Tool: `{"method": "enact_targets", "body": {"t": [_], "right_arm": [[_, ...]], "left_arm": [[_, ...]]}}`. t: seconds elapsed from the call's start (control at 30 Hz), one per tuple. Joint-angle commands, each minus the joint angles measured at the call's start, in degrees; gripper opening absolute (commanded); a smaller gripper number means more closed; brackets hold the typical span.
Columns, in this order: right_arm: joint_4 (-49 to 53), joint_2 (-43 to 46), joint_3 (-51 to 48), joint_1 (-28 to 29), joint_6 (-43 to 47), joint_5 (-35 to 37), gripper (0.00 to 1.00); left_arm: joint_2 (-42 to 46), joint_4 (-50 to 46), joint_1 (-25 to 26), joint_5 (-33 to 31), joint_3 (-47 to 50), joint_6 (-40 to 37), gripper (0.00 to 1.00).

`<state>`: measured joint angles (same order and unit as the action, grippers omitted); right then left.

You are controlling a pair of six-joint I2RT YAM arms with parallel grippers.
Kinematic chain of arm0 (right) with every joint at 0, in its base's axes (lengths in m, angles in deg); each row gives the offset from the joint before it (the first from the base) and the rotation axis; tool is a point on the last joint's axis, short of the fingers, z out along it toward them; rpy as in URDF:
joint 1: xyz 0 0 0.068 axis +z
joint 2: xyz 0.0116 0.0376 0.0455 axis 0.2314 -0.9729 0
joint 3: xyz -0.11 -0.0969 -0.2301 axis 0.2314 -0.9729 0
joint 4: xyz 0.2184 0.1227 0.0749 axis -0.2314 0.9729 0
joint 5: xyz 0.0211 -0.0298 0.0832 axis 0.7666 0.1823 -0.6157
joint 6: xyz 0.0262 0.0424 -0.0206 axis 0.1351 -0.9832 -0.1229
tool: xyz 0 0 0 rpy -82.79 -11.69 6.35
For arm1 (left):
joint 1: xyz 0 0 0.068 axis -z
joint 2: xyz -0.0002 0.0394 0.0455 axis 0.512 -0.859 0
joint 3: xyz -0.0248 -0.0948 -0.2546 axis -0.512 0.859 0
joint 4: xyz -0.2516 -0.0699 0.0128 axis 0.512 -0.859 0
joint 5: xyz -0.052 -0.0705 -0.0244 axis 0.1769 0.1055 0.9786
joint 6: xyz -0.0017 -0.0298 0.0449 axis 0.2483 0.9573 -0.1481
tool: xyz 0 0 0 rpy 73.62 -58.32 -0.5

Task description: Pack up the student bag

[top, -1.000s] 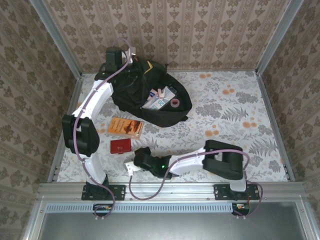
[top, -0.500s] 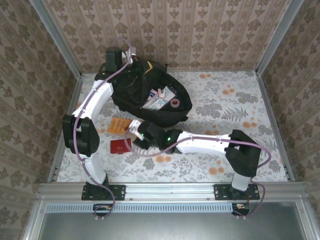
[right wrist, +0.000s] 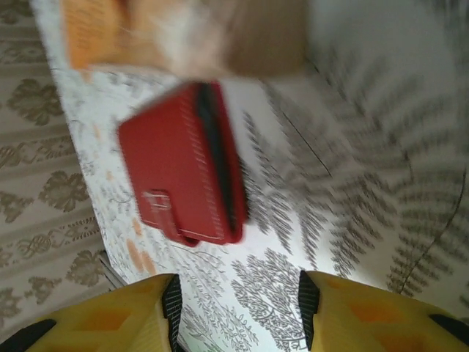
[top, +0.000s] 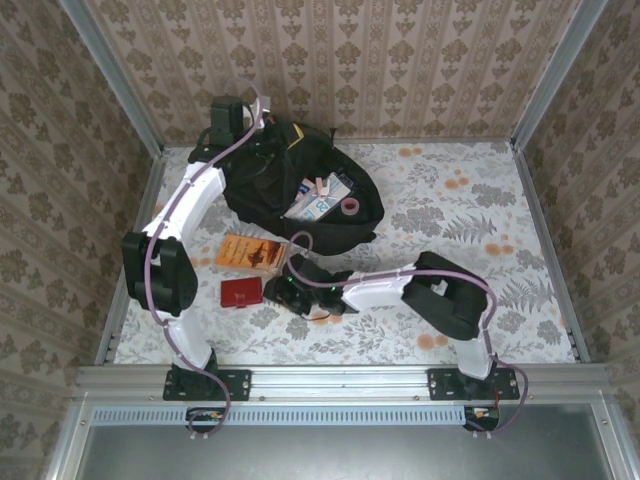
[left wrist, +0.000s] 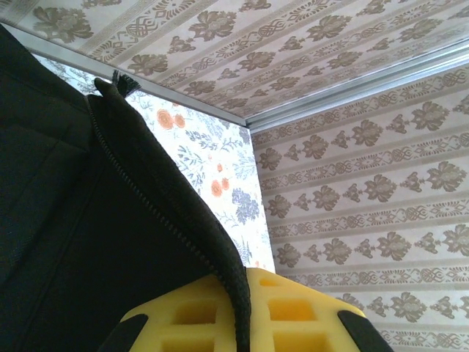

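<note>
The red wallet's facing edge comes next for my right gripper, which moves down and a little outward, its open fingers still over bare cloth.
The student bag (top: 300,190), a big black backpack, lies open at the back left with small boxes and a pink roll inside. My left gripper (top: 252,122) is at its top end. In the left wrist view that gripper (left wrist: 242,315) is shut on the bag's zipper edge (left wrist: 183,227). A red wallet (top: 241,292) lies flat in front of the bag. My right gripper (top: 278,287) hovers just right of it. In the right wrist view the gripper (right wrist: 238,308) stands open over bare cloth, with the wallet (right wrist: 183,165) ahead of its yellow fingers (right wrist: 110,319).
An orange book (top: 252,252) lies between the bag and the wallet; it appears blurred (right wrist: 95,29) in the right wrist view. The left wall rail (top: 130,260) runs close to the wallet. The floral tabletop (top: 470,220) spreads to the right.
My right arm swung from the front edge up over the orange book, then drew back beside the red wallet. Its jaws went from shut to open. The left arm stayed still.
</note>
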<state>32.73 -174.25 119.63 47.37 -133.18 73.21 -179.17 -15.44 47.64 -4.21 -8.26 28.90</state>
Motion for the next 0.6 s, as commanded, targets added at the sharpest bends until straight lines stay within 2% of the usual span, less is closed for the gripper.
{"method": "enact_targets", "body": {"t": [0.0, 0.07, 0.17, 0.57], "right_arm": [[-8.3, -2.9, -1.4, 3.3, -17.9, 1.6, 0.49], [-11.1, -3.9, -4.0, 4.6, -21.6, 5.2, 0.50], [-13.7, -5.9, -3.7, 4.7, -23.2, 5.5, 0.49], [-4.0, -8.0, 3.1, 3.9, -20.4, 8.4, 0.44]], "left_arm": [[3.3, 3.9, 0.4, -0.8, 0.0, -1.3, 0.00], [2.8, 3.9, 0.6, -0.6, -0.2, -1.5, 0.00], [2.7, 3.8, 0.8, -0.5, -0.2, -1.8, 0.00], [4.1, 3.6, 0.3, -1.3, 1.0, -3.2, 0.00]]}}
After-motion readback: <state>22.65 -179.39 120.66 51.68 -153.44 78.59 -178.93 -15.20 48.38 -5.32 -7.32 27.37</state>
